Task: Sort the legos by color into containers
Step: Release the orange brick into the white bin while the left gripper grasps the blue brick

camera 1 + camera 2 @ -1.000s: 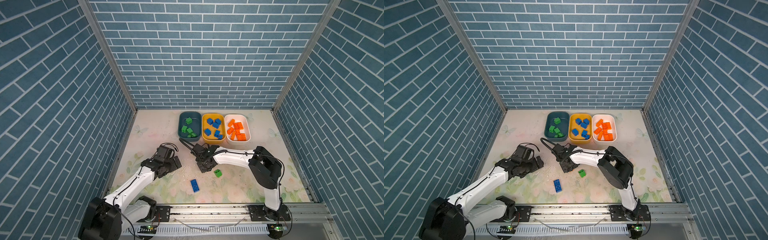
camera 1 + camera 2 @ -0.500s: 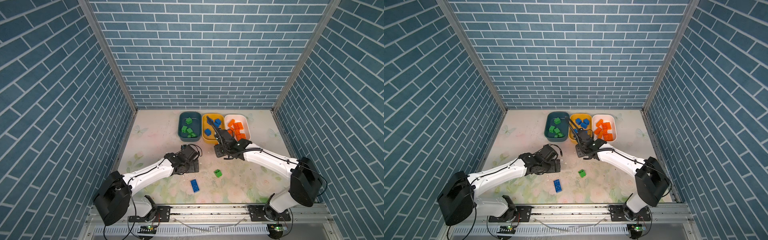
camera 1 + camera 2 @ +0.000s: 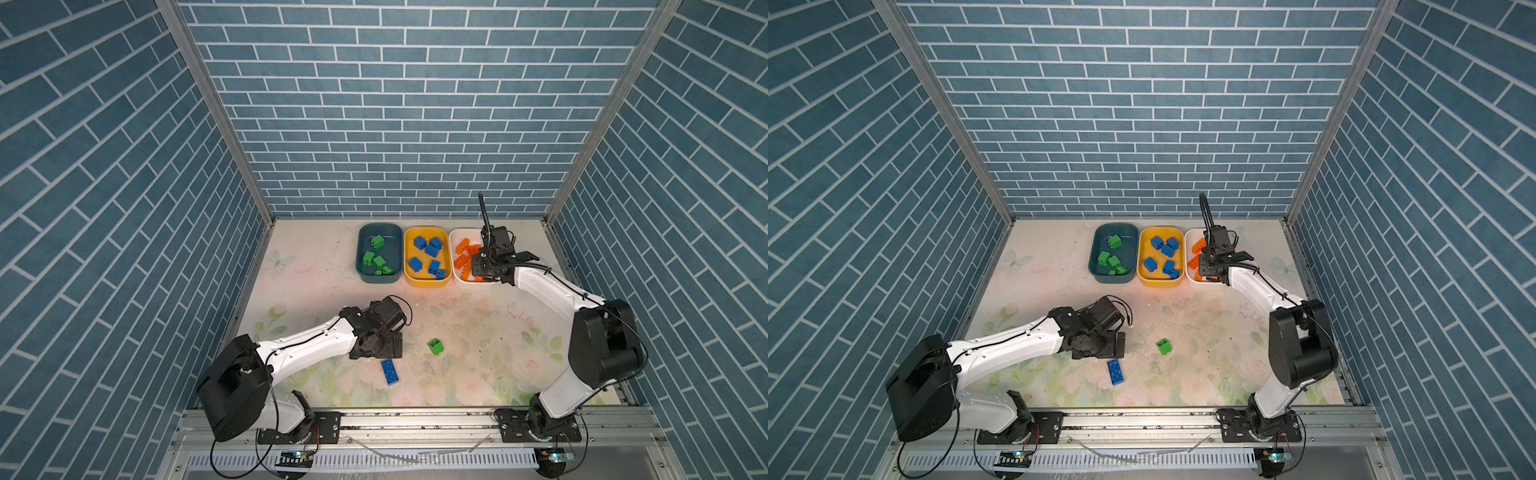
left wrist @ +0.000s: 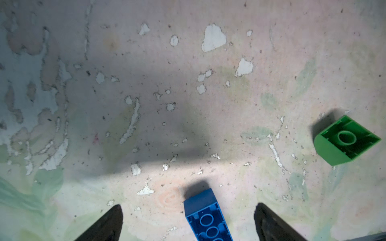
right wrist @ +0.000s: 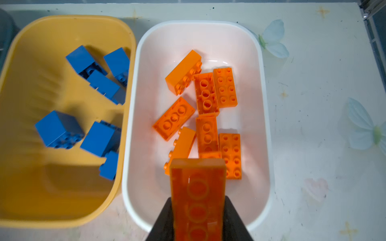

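Note:
I should next move my left gripper back and lower it to close on the far end of the blue lego (image 3: 388, 365) (image 4: 205, 212), because its long sides run between my open fingers.
My right gripper (image 5: 198, 199) is shut on a long orange lego (image 5: 197, 187), holding it underside up above the near end of the white container (image 5: 264, 104). Several orange legos (image 5: 225, 87) lie inside. The yellow container (image 5: 41, 187) beside it holds several blue legos (image 5: 58, 129). In both top views the dark teal container (image 3: 360, 249) holds green legos (image 3: 378, 242). A flat blue lego (image 3: 390, 371) and a green lego (image 3: 435, 346) lie on the table. My left gripper (image 4: 188, 206) hovers open over the blue lego's (image 4: 206, 219) end, with the green lego (image 4: 344, 141) off to one side.
The three containers stand in a row at the back of the worn floral mat (image 3: 478, 324). Blue brick-pattern walls (image 3: 395, 124) close in the back and both sides. A metal rail (image 3: 415, 419) runs along the front edge.
My right arm has swung from mid-table back to over the white container, carrying the orange lego. My left arm has reached rightward to above the blue lego.

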Robot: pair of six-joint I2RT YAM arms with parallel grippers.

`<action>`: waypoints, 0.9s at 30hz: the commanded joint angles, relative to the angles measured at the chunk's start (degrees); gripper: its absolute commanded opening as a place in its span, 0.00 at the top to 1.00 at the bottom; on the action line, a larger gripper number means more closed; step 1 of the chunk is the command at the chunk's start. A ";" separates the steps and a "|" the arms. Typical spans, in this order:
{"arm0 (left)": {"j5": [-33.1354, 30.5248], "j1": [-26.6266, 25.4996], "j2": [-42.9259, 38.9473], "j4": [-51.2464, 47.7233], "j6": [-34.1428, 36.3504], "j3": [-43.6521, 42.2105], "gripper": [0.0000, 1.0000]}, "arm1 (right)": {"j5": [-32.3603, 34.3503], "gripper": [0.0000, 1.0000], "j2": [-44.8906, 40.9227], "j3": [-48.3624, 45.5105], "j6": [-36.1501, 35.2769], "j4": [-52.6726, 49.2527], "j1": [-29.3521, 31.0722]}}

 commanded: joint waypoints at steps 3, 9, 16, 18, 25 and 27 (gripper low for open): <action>2.99 -1.95 2.00 -2.33 -0.44 0.67 0.01 | -3.39 0.36 7.60 12.28 -3.75 -1.61 -1.10; 4.19 -3.93 5.15 -2.99 -0.34 1.39 0.02 | -3.89 0.01 2.41 6.63 -1.02 3.36 -1.11; 3.93 -4.89 9.21 -4.06 0.74 2.75 0.07 | -1.28 0.01 -10.89 -7.14 0.03 11.16 -1.09; 3.85 -5.32 10.36 -4.21 0.91 3.20 0.07 | 0.69 0.01 -13.91 -9.59 0.72 11.11 -1.13; 1.10 -7.30 13.82 -5.92 1.28 4.97 0.10 | 0.53 0.01 -23.02 -17.84 1.69 12.25 -1.09; 1.21 -7.58 14.58 -5.56 1.40 4.97 0.13 | -1.48 0.01 -25.22 -19.72 2.77 12.85 -1.09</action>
